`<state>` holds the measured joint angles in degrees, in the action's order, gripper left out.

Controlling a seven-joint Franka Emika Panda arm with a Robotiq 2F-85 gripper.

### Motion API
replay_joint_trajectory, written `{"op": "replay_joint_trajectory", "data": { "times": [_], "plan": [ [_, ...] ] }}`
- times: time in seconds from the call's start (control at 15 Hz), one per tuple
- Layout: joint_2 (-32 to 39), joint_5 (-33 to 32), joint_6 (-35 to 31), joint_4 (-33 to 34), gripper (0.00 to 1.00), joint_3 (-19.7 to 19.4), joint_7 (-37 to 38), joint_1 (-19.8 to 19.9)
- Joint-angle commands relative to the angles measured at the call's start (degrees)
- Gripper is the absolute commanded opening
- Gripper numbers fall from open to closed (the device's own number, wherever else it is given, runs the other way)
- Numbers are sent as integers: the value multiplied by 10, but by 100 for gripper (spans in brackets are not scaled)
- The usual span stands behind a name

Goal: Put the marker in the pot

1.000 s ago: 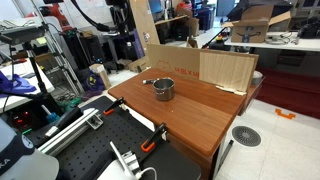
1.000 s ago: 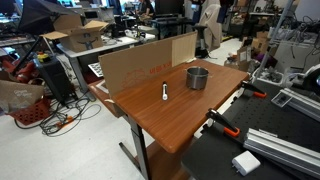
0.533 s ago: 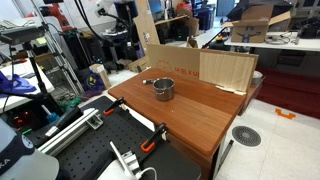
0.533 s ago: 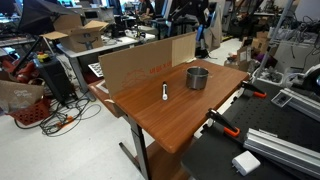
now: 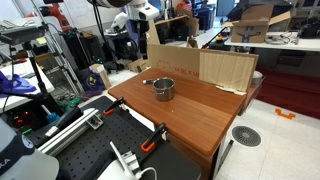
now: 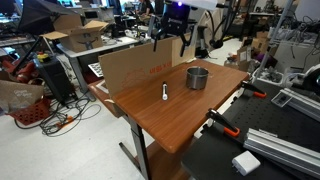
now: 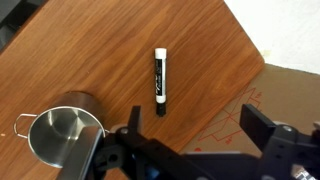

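I need to lower my open fingers next, one on each side of the marker's black end, which points toward them. The marker is well below my gripper, clear of the cardboard side.
The marker, a slim black and white stick, lies on the wooden table; it also shows in an exterior view. The shiny silver pot stands upright and empty a little beside it, seen in both exterior views. My gripper is open and empty. It hangs high above the table's back edge, over the cardboard and short of the marker.
A low cardboard wall stands along the table's back edge and shows under my gripper in the wrist view. Clamps grip the edge of the black board beside the table. Cluttered benches, cables and boxes surround the table.
The arm has swung in from behind the table. My gripper now hangs over the back edge, nearer the marker. The marker and the pot have not moved.
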<state>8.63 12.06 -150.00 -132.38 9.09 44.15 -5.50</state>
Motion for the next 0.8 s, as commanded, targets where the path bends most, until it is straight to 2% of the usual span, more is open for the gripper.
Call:
{"op": "replay_joint_trajectory", "data": {
  "times": [0.0,0.53,0.73],
  "plan": [
    [51,-27,-5,37,100,-29,47,-22],
    [171,-87,3,125,100,-91,131,-68],
    [207,-96,10,156,100,-102,149,-85]
  ]
}}
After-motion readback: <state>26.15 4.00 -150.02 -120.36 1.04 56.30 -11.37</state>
